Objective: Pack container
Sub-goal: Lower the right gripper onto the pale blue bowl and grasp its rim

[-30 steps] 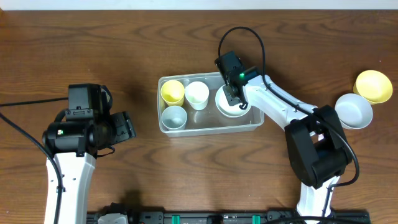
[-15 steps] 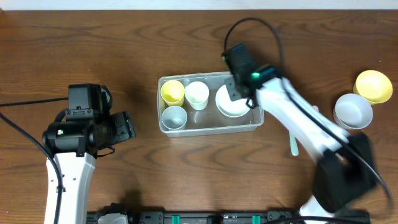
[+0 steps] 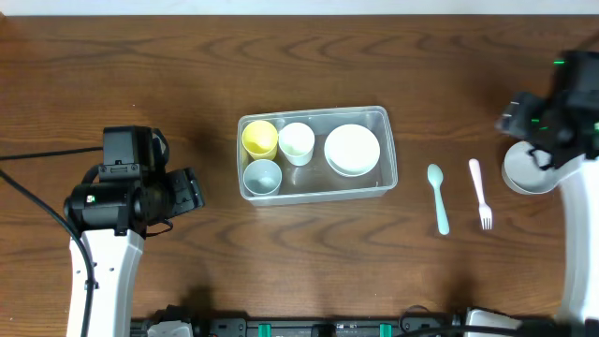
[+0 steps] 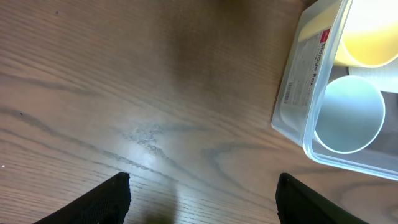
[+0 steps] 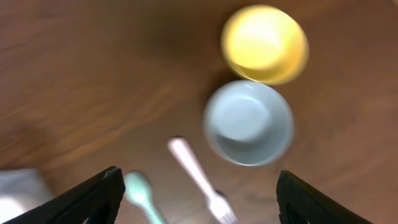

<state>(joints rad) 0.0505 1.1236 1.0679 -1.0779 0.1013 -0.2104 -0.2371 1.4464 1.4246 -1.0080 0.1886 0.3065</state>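
Next, my open right gripper comes down onto the bowl's rim by the pink fork's handle, since that bowl sits on the table below my gripper.
The clear container stands mid-table and holds a yellow cup, a white cup, a pale-blue cup and a white bowl. My right gripper is far to its right, blurred; in the right wrist view it is open and empty above a pink fork and a mint spoon. My left gripper hangs left of the container, open and empty. The left wrist view shows the container's end wall.
A pale-blue bowl and a yellow bowl sit at the far right; in the overhead view my right arm covers most of them. The spoon and the fork lie between the container and the bowls.
My right gripper opened, left the white bowl in the container and swung away to the far right. The left arm has not moved.
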